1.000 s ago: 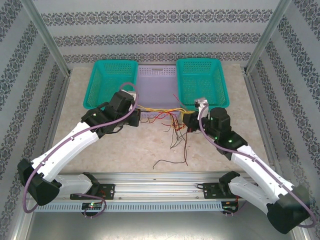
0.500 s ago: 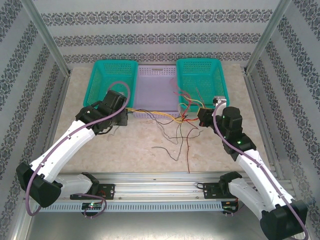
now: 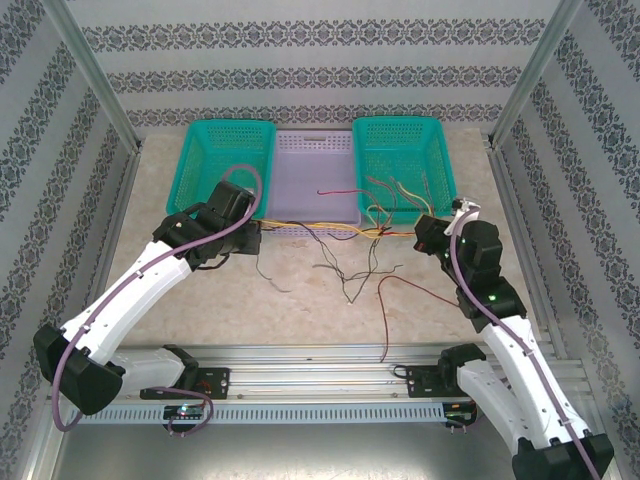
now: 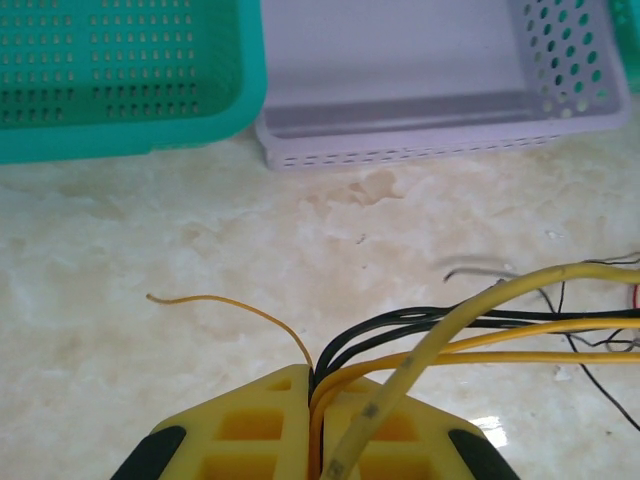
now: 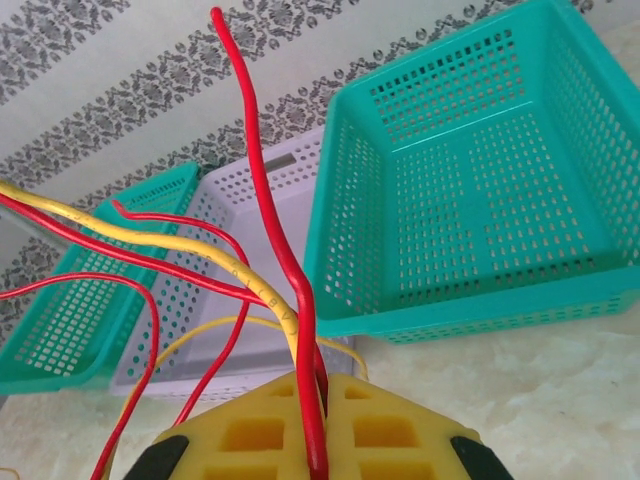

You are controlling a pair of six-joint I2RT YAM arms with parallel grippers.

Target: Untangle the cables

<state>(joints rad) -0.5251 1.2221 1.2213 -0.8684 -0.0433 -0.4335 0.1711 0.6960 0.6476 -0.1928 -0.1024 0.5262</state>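
I should next tip my right gripper down toward the tabletop in front of the teal basket and then let go of the red cables, since the tangle they're part of is stretched between both grippers.
The cables point(image 3: 322, 228) are thin black, yellow and red wires pulled into a line between my two grippers, in front of the baskets. Loose black ends point(image 3: 345, 275) droop onto the table and a long red one point(image 3: 400, 287) trails toward the near rail. My left gripper point(image 3: 250, 238) is shut on black and yellow cables point(image 4: 420, 322), which leave the fingertips point(image 4: 290, 400) to the right. My right gripper point(image 3: 420, 236) is shut on red cables point(image 5: 285, 250) and a yellow one point(image 5: 215, 252), which fan up and left from its fingertips point(image 5: 370, 410).
Three baskets stand in a row at the back: a teal basket point(image 3: 232, 123) on the left, a lavender one point(image 3: 312, 134) in the middle, a teal one point(image 3: 397, 120) on the right. Some wire ends lie over the right basket's front. A metal rail point(image 3: 320, 352) runs along the near edge.
The grippers have moved apart, the right one far to the right and the left one slightly left. The knot has stretched out, and the red wire has been dragged right.
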